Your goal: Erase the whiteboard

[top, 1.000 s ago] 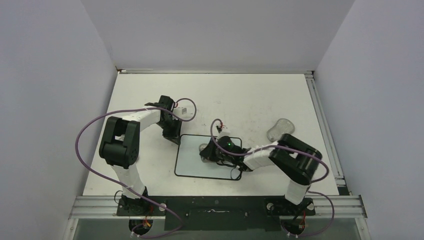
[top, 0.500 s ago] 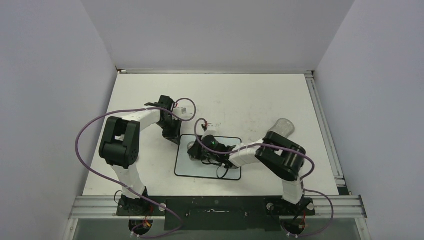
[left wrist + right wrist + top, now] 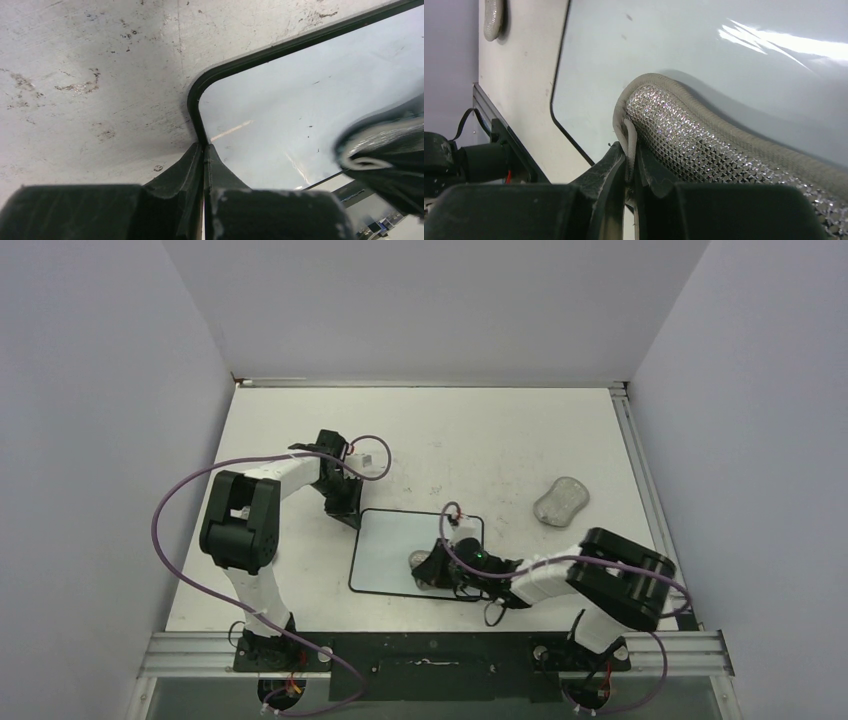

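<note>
The board [image 3: 300, 100] shows only specks, so I will carry the pad outward off it toward the grey lump with my right gripper and release it on bare tabletop.
The whiteboard [image 3: 388, 545] lies flat mid-table, white with a thin black rim. My left gripper [image 3: 346, 512] is shut, its tips resting on the rim at the board's far-left corner [image 3: 204, 146]. In the left wrist view the board [image 3: 300, 100] shows only tiny dark specks. My right gripper [image 3: 442, 570] is shut on the edge loop of a grey sparkly mesh pad [image 3: 424, 568]. That pad [image 3: 684, 135] lies on the board [image 3: 649, 50] near its front right, with the gripper [image 3: 630, 161] pinching its end.
A second grey peanut-shaped lump [image 3: 560, 500] lies on the table right of the board, and another, left of the board, is visible in the right wrist view [image 3: 493, 17]. The tabletop [image 3: 100, 75] is scuffed. Metal rails run along the right edge [image 3: 640, 490] and near edge [image 3: 430, 645].
The right gripper swept the mesh pad left across the board, then back right and nearer, to the front-right part. The left gripper stayed on the corner.
</note>
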Motion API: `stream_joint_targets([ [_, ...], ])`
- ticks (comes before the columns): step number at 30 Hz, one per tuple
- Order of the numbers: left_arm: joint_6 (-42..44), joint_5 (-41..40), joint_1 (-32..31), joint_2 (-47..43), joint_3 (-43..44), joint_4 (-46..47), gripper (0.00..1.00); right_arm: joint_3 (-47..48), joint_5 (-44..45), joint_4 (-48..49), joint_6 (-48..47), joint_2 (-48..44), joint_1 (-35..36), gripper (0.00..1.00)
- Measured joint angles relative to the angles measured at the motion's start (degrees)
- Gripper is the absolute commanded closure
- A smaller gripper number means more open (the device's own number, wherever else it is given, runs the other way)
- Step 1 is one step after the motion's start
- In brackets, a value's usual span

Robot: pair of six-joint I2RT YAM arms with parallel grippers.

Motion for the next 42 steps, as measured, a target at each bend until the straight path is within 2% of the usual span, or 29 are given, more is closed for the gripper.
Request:
stream_joint_targets([
  [2, -0.02, 0.48, 0.26, 0.33, 0.33, -0.31, 1.00, -7.98, 0.31, -0.22, 1.46, -7.50, -1.31, 0.95],
  [4, 0.00, 0.63, 0.37, 0.46, 0.50, -0.48, 1.00, -12.13, 0.98, -2.19, 2.10, -12.98, -2.08, 0.95],
  [8, 0.00, 0.70, 0.42, 0.48, 0.52, -0.44, 1.00, -13.62, 2.36, -5.38, 2.27, -16.55, -2.34, 0.95],
  [13, -0.04, 0.68, 0.46, 0.48, 0.52, -0.26, 1.00, -6.58, 1.36, -3.56, 0.98, -8.11, -0.74, 0.95],
  [21, -0.20, 0.44, 0.57, 0.48, 0.55, -0.09, 1.00, 17.25, -4.76, 0.46, -2.08, 14.49, 4.92, 0.95],
  [26, -0.15, 0.35, 0.70, 0.48, 0.55, -0.09, 1.00, 17.66, -6.12, 2.05, -1.81, 15.61, 4.11, 0.95],
  [29, -0.09, 0.35, 0.70, 0.48, 0.63, -0.09, 1.00, 11.72, -6.03, 2.91, -1.66, 11.23, 1.77, 0.95],
  [34, 0.07, 0.31, 0.68, 0.52, 0.90, -0.13, 1.00, -1.29, -2.40, -2.75, -1.81, -3.04, -4.15, 0.94],
  [36, 0.26, 0.13, 0.68, 0.61, 1.29, -0.11, 1.00, -2.43, -0.68, -6.60, -2.16, -6.38, -4.63, 0.94],
  [38, 0.52, -0.13, 0.68, 0.76, 1.92, -0.04, 0.94, -2.08, 1.03, -10.25, -2.97, -8.28, -4.55, 0.95],
  [42, 1.09, -0.07, 0.70, 0.83, 4.13, -0.37, 0.89, 1.38, 5.25, -21.05, -4.63, -11.04, -5.62, 0.95],
])
